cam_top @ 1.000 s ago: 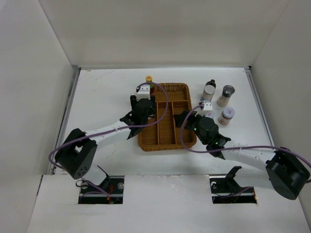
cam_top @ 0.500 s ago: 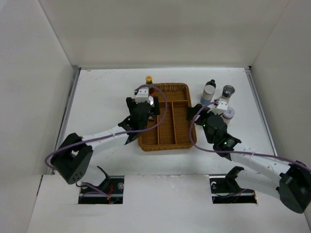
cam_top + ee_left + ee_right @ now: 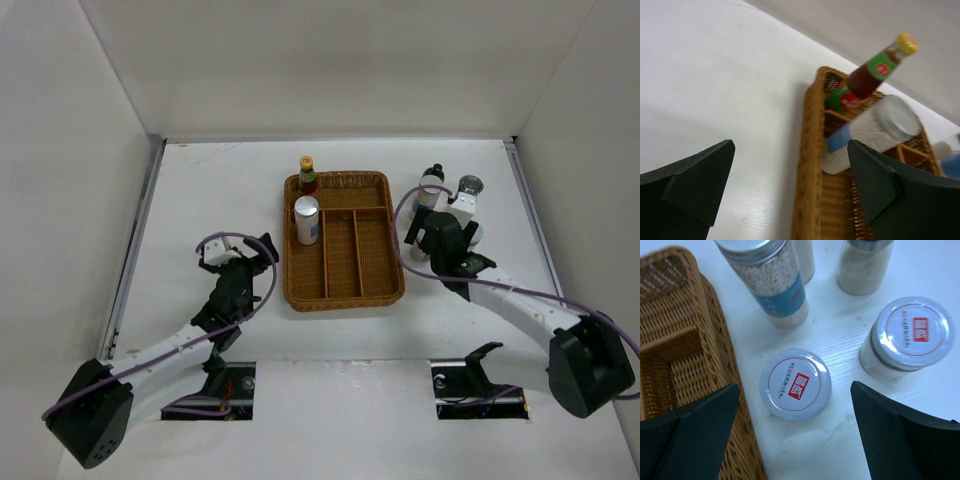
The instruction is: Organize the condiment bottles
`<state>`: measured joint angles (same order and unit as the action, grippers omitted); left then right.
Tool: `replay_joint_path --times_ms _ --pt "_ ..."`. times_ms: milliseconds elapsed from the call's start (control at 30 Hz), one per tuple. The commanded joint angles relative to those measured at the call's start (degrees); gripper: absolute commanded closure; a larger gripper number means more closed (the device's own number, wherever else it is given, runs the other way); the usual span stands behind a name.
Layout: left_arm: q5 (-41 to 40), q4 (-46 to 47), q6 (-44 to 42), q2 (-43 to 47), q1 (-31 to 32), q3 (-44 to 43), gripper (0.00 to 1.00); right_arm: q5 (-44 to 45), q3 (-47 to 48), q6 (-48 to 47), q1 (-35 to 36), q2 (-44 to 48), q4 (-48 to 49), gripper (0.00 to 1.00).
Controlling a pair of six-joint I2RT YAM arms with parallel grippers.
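Observation:
The jar's lid is still below the open fingers of my right gripper. My right gripper needs to go down over the red-labelled jar (image 3: 795, 384) beside the tray next and close around the lid.
A red sauce bottle with a yellow cap (image 3: 307, 174) (image 3: 867, 75) stands in the far left corner of the wicker tray (image 3: 345, 290). A white silver-lidded cylinder (image 3: 306, 220) (image 3: 870, 131) stands just in front of it. My left gripper (image 3: 258, 252) (image 3: 790, 150) is open and empty, left of the tray. My right gripper (image 3: 425, 238) (image 3: 795, 390) is open, above a short red-labelled jar (image 3: 795, 384) right of the tray. A second such jar (image 3: 912, 335), a blue-labelled cylinder (image 3: 771, 282), a beige shaker (image 3: 467, 192) (image 3: 865, 265) and a black-capped bottle (image 3: 432, 178) stand nearby.
The tray's rim (image 3: 807, 165) (image 3: 715, 340) lies close to both grippers. White walls enclose the table on the left, right and far sides. The tray's middle and right compartments (image 3: 365, 250) hold nothing.
My left gripper opened and drew back to the near left, leaving the white cylinder standing in the tray. My right gripper swung away from the tray to above the jars.

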<state>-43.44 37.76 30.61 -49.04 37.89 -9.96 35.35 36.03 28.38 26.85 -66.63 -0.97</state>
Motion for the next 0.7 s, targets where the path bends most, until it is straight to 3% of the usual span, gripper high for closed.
replay_joint_path --times_ms 0,200,333,400,500,667 --pt "-2.27 6.01 5.07 1.58 -3.03 2.22 0.00 -3.27 3.87 1.15 -0.70 -3.05 -1.40 0.00" --pt "0.64 7.59 6.83 -2.20 -4.18 2.75 0.00 0.32 3.96 4.40 -1.23 -7.28 1.23 0.03" --pt "0.64 8.91 6.92 -3.43 -4.36 3.19 0.00 0.59 3.87 4.75 -2.81 -10.97 3.08 0.16" --pt "0.55 8.91 6.92 -3.26 -4.62 3.36 0.00 0.95 3.44 4.58 -3.43 -11.07 5.53 0.28" --pt "0.64 8.91 6.92 -4.14 -5.06 3.36 0.00 2.08 2.20 2.48 -2.99 -6.43 10.98 0.44" --pt "1.08 9.00 6.92 -3.96 -5.50 3.36 0.00 8.76 5.62 -7.53 5.34 2.19 13.71 0.45"
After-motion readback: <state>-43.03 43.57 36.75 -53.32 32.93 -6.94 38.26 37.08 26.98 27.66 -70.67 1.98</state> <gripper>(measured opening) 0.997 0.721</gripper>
